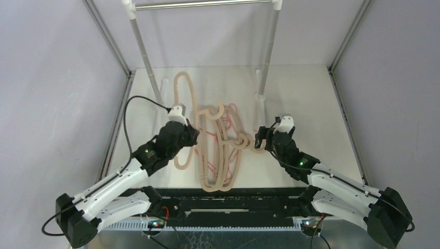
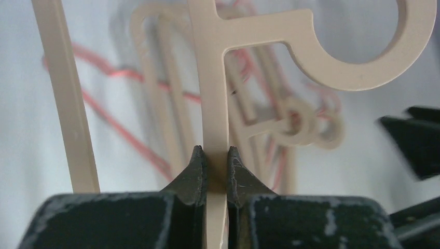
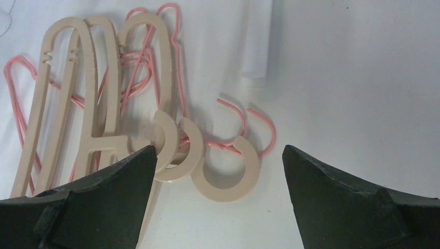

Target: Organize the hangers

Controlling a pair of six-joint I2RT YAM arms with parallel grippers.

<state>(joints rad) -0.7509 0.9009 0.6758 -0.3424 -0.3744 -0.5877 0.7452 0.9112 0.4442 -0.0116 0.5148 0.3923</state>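
The silver bar is bare, so I will lift my left gripper outward, hang the beige hanger's hook over the silver bar [image 1: 253,2] toward the right in the top view, and let go.
My left gripper [image 1: 193,136] [image 2: 214,151] is shut on the straight bar of one beige hanger [image 2: 212,78] [image 1: 178,93], whose hook [image 2: 358,52] curves off to the right. The other hangers lie in a pile [image 1: 223,155] on the table: several thick beige ones tangled with thin pink wire ones [image 3: 259,129]. My right gripper [image 1: 259,139] [image 3: 219,150] stands open just above the table. Its fingers straddle the beige hooks [image 3: 228,179] at the pile's right end without touching them.
A silver metal rail [image 1: 202,4] with white joints spans the back of the table on two slanted legs. One white foot [image 3: 257,41] [image 1: 259,96] rests just beyond the pile. Aluminium frame posts [image 1: 111,41] line both sides.
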